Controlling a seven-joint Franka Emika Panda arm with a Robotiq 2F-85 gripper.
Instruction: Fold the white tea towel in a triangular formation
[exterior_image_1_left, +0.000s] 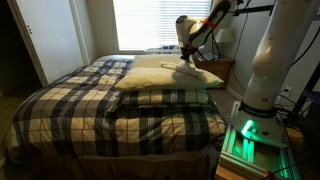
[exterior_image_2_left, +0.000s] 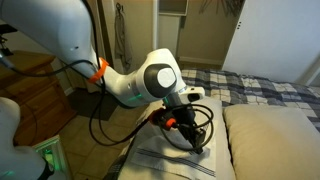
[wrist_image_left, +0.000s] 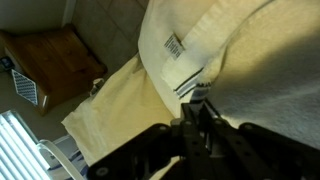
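Observation:
The towel's cloth (wrist_image_left: 228, 100) already lies beneath my gripper's fingers. So the striped corner goes down toward the big pillow under the towel (wrist_image_left: 180, 40) next, and my gripper opens to release it.
The white tea towel (wrist_image_left: 180, 40) is an off-white cloth with thin dark stripes and a barcode label. It lies on a cream pillow by the head of the bed, and it shows in both exterior views (exterior_image_2_left: 168, 160) (exterior_image_1_left: 170, 68). My gripper (wrist_image_left: 200, 98) is down on the towel with its fingers pressed together at the striped edge, pinching the cloth. In both exterior views the gripper (exterior_image_2_left: 197, 143) (exterior_image_1_left: 188, 64) sits low on the towel. The fingertips hide the exact pinch.
Big cream pillows (exterior_image_1_left: 165, 95) (exterior_image_2_left: 275, 140) lie across the head of the bed on the plaid bedspread (exterior_image_1_left: 80, 105). A wooden nightstand (wrist_image_left: 55, 60) (exterior_image_1_left: 226, 68) stands beside the bed. The robot base (exterior_image_1_left: 262, 90) stands near the bed's edge, away from the bright window (exterior_image_1_left: 150, 22).

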